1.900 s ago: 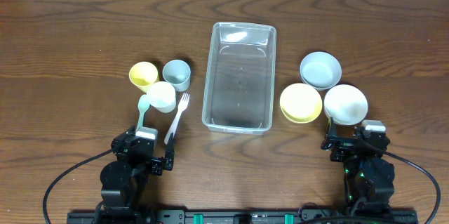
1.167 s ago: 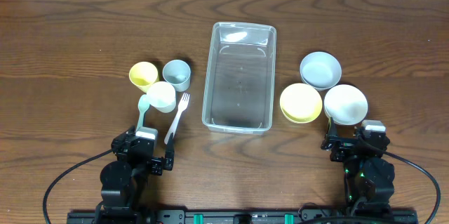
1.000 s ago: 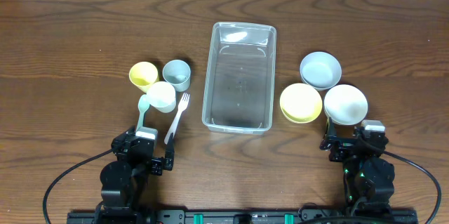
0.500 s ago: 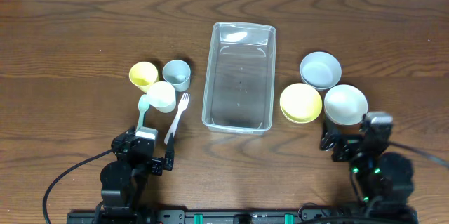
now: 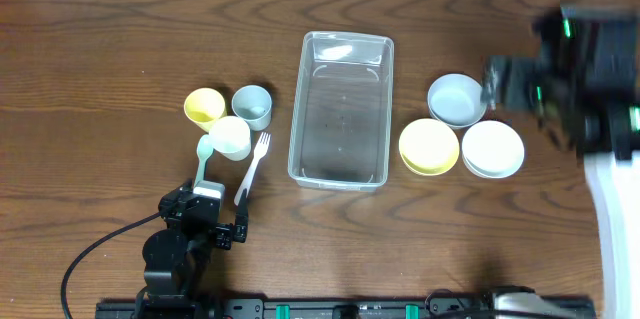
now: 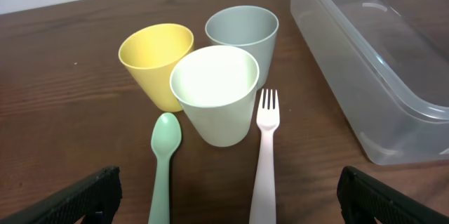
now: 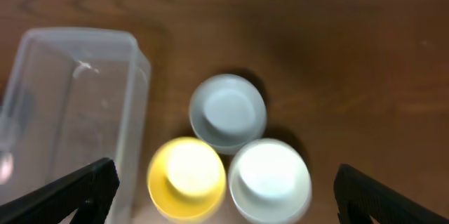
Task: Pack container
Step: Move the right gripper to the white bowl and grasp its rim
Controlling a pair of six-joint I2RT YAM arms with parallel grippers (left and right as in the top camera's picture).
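I need to lower my right gripper from high above onto the white bowl's rim at the side away from the yellow bowl. That part of the white bowl's rim is clear of other bowls.
The clear rectangular container stands empty at the table's middle; it also shows in the left wrist view and the right wrist view. My left gripper rests open and empty at the front left, just before a green spoon and a white fork. My right gripper is open, empty and motion-blurred, high above a blue-grey bowl, a yellow bowl and a white bowl.
Left of the container stand a yellow cup, a blue-grey cup and a white cup, touching one another. The three bowls cluster right of the container. The right arm's body covers the table's far right edge.
My right arm has lifted off its rest at the front edge and swung up and back, now high over the bowls. The left arm and all objects have not moved.
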